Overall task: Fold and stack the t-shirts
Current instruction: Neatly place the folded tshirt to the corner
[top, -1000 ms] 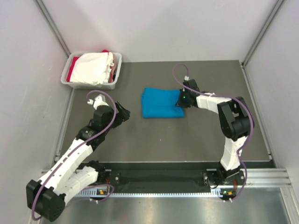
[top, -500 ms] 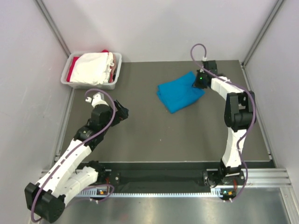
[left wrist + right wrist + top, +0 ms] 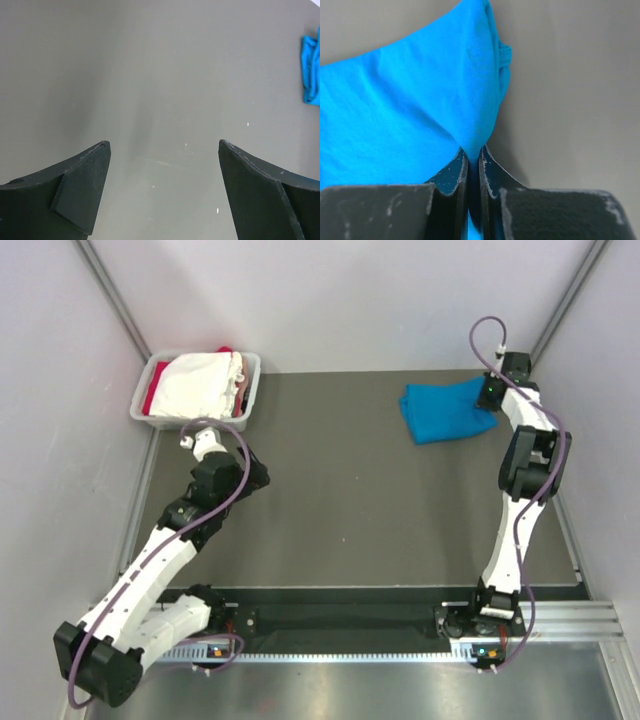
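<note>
The robot's right gripper next drags the t-shirt [image 3: 445,411] to the right in the top view into the table's far corner and lets go, because bare table remains beside the t-shirt's pinched edge.
A folded bright blue t-shirt [image 3: 445,411] lies at the table's far right corner. My right gripper [image 3: 487,400] is shut on its right edge; in the right wrist view the blue cloth [image 3: 420,105] is pinched between the closed fingers [image 3: 473,160]. The shirt's edge also shows at the right of the left wrist view [image 3: 311,70]. White [image 3: 205,380] and red [image 3: 157,398] shirts lie piled in the pale grey tub [image 3: 197,424] at the far left. My left gripper [image 3: 252,478] is open and empty over bare table, below the tub; its fingers [image 3: 85,185] stand wide apart.
Pale walls close the table at the back and both sides. The tub stands in the far left corner. A black rail with the arm bases runs along the near edge [image 3: 340,618].
My right gripper has dragged the blue shirt from the table's middle to the far right corner. My left arm has shifted slightly toward the back.
</note>
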Controlling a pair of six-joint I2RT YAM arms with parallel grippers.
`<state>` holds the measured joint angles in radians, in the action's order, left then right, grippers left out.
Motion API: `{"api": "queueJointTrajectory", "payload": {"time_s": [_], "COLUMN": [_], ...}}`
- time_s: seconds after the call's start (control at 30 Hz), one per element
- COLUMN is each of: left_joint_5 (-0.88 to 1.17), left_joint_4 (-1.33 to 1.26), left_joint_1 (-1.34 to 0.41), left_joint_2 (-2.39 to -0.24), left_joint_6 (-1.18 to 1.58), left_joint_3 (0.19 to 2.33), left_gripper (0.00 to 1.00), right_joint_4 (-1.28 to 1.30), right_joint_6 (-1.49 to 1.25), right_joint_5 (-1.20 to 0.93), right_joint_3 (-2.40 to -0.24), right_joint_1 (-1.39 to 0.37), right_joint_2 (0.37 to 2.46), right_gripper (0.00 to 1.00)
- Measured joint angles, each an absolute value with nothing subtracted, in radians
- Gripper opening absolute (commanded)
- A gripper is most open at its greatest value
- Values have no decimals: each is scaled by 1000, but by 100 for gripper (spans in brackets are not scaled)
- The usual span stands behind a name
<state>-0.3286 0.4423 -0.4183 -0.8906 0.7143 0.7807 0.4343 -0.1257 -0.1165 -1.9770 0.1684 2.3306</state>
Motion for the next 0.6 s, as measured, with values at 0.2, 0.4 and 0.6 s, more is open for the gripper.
{"api": "queueJointTrajectory", "payload": {"time_s": [0.2,0.4,0.6], "left_joint_5": [-379,-418,-425], "left_joint_4": [446,445,439], "left_joint_1": [-415,-410,-400], "left_joint_2": [-974,-1068,-1114], "left_joint_6": [649,609,603], "left_joint_3": [883,954,958], "left_gripper": [93,93,93], "right_joint_4": [418,368,296], "right_joint_6": [-70,-135,-194], "right_joint_5": [-93,-80,-56], "right_joint_3": [-2106,-2215,-2215], "right_joint_1": [218,261,322], "right_joint_2": [2413,2508,2515], "right_gripper": [0,0,0]}}
